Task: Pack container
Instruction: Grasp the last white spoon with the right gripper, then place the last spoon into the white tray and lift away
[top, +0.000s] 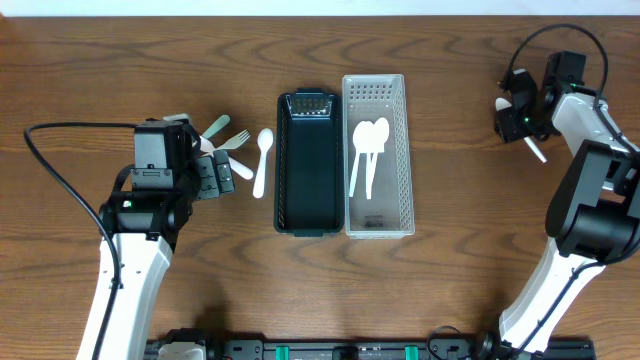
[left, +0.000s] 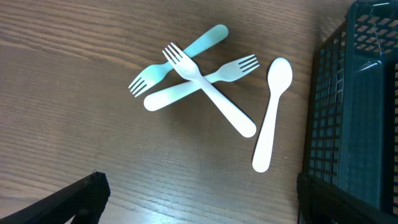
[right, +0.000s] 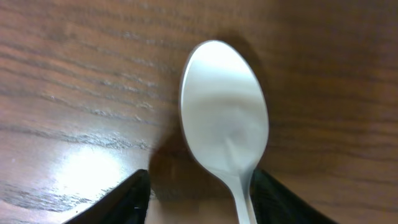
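My left gripper next reaches outward and down to the upper white fork, slanted below and outward, and turns to straddle its handle near the crossing (top: 232, 161) (left: 216, 98).
A black mesh container (top: 305, 165) and a clear mesh container (top: 400, 170) stand side by side at the table's middle. White spoons (top: 368, 145) lie in the clear one. Left of the black container lie a white spoon (left: 272, 112), a teal fork (left: 193, 50) and two crossed white forks (left: 214, 106). My left gripper (left: 199, 186) is open and empty, just in front of them. My right gripper (right: 200, 180) is open at the far right, straddling the neck of a white spoon (right: 224, 106) that lies against its right finger. That spoon's handle shows in the overhead view (top: 537, 151).
The black container's wall (left: 348, 93) stands close on the right of the left gripper. The right arm's base (top: 441, 349) stands at the front edge. Bare wood table lies in front of the containers.
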